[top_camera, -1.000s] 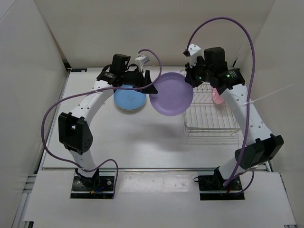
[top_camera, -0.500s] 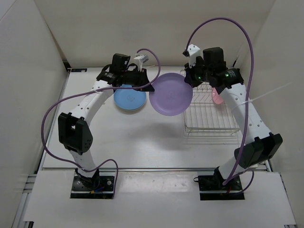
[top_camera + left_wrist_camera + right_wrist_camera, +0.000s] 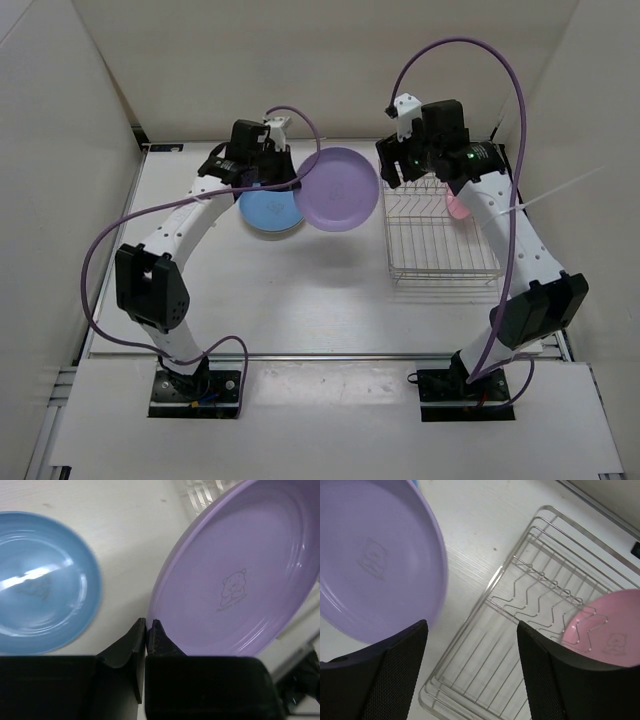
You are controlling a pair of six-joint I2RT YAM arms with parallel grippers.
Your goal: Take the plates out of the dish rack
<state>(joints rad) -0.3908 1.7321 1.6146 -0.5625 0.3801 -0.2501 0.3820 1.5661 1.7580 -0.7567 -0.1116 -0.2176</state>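
My left gripper goes to the left in the top view and down next and releases the purple plate atop the blue plate [image 3: 268, 210], which lies flat below.
My left gripper [image 3: 292, 180] [image 3: 148, 623] is shut on the left rim of the light purple plate [image 3: 337, 190] [image 3: 240, 580], which hangs tilted above the table. The blue plate [image 3: 268, 210] [image 3: 40, 580] lies flat on the table below and to the left of it. My right gripper [image 3: 393, 170] [image 3: 471, 625] stands open and empty over the left edge of the dish rack [image 3: 440, 245] [image 3: 520, 630], apart from the purple plate [image 3: 375, 560]. The pink plate [image 3: 458, 207] [image 3: 610, 630] stands in the rack's far right slots.
White walls close in the table on the left, back and right. Purple cables loop above both arms. A thin white strip sticks out near the right wall [image 3: 560, 195].
The left gripper shut on the purple plate's rim, the right gripper opened and let go of it. The plate has moved left, away from the rack, with the left arm.
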